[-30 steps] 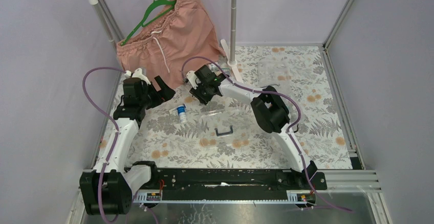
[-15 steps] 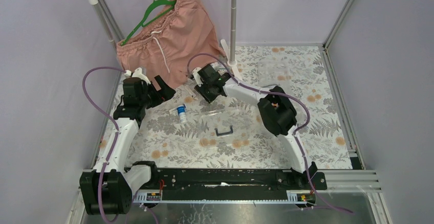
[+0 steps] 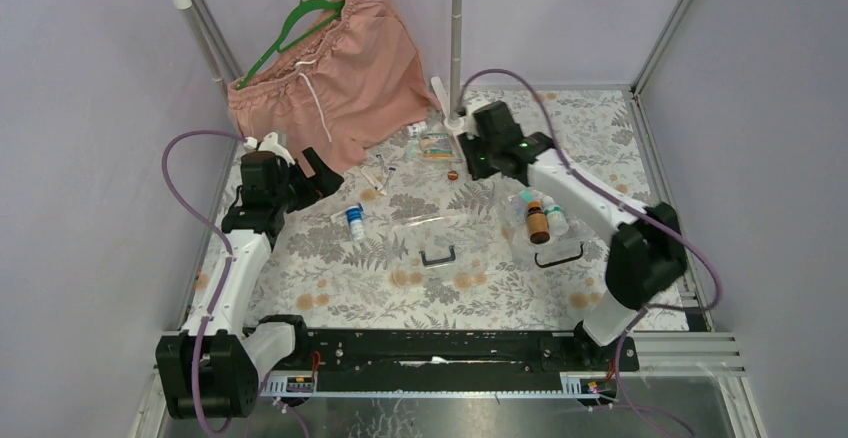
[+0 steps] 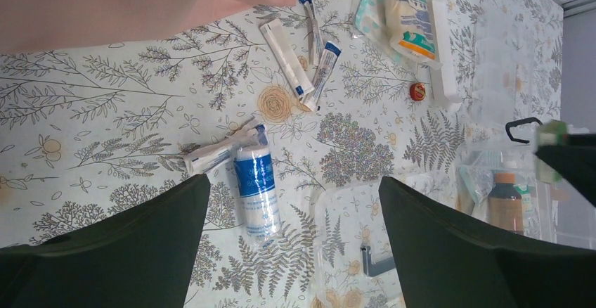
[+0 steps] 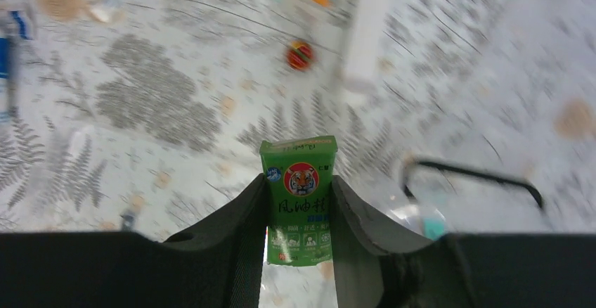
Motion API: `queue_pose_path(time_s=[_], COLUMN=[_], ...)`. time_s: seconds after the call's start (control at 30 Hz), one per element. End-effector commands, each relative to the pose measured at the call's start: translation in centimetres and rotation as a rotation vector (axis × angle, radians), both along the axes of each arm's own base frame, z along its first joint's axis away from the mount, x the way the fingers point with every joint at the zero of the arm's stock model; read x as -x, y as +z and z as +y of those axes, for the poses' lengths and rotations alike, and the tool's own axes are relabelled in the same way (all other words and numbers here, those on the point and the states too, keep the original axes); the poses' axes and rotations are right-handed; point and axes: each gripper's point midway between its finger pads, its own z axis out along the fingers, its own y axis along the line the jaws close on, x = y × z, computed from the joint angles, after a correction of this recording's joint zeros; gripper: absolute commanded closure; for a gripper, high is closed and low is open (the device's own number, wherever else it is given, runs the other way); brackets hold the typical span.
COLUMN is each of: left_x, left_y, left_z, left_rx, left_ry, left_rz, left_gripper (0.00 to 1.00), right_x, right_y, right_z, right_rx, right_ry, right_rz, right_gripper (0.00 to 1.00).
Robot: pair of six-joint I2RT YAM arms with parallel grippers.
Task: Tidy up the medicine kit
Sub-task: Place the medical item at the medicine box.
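Observation:
I need to bring my right gripper back and to the right in the top view, over the open clear kit box and its brown bottle.
The clear kit box stands at the right with a brown bottle and other small bottles inside, its black handle at the near side. Its clear lid lies apart at the centre. My right gripper hovers behind the box, shut on a small green tiger-print box. My left gripper is open and empty above a blue-labelled bandage roll. Sachets, a packet and a small red tin lie loose on the cloth.
Pink shorts hang from a green hanger on a rack at the back left. The rack's upright pole and white foot stand right behind my right gripper. Grey walls close in both sides.
My right arm has swung from the sachets at the centre-left to the back right, carrying the green box. The kit box with bottles has come into view. My left arm has not moved.

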Motion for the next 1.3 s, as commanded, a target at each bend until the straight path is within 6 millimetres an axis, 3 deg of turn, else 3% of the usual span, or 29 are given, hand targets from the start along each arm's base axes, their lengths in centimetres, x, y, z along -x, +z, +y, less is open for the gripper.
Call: queue_pose_path(time_s=[0.0,0.1,0.2,0.43,0.63,0.77,0.87,1.1,1.2,1.27], left_x=[-0.4,-0.5,-0.4,-0.4,-0.3,-0.2,-0.2,-0.1,0.2,0.5], left_y=[0.2,0.2,0.1,0.0,0.1,0.0,0.0,0.2,0.2,0.2], left_z=[0.1,-0.1,-0.3,-0.4,-0.3,-0.4,-0.4,-1.1,-2.9,-4.7], left_rx=[0.015,0.023,0.031,0.034,0.031,0.03,0.031,0.002,-0.038,-0.059], left_ry=[0.0,-0.008,-0.016,-0.019,-0.018,-0.021,-0.025,-0.055,-0.088,-0.104], left_rz=[-0.024,-0.024,-0.019,-0.019,-0.021,-0.02,-0.02,-0.032,-0.039,-0.032], left_gripper=[0.01,0.01,0.01,0.01,0.01,0.01,0.01,0.02,0.02,0.01], right_x=[1.6,2.9,4.6,6.5,6.9,6.6,6.2,5.1,4.6,4.4], right_y=[2.9,3.0,2.5,-1.1,-4.5,-4.7,-3.8,0.2,2.4,3.7], right_z=[-7.6,-12.3,-15.4,-18.8,-18.6,-18.8,-18.9,-18.4,-16.6,-14.3], right_rx=[-0.013,0.029,0.055,0.142,0.193,0.207,0.199,0.103,-0.033,-0.179], right_ry=[-0.226,-0.37,-0.486,-0.592,-0.583,-0.591,-0.599,-0.607,-0.566,-0.496], right_rz=[-0.034,-0.027,-0.002,0.091,0.2,0.198,0.169,0.056,-0.011,-0.044], right_gripper=[0.65,0.65,0.65,0.64,0.56,0.43,0.36,0.32,0.32,0.32])
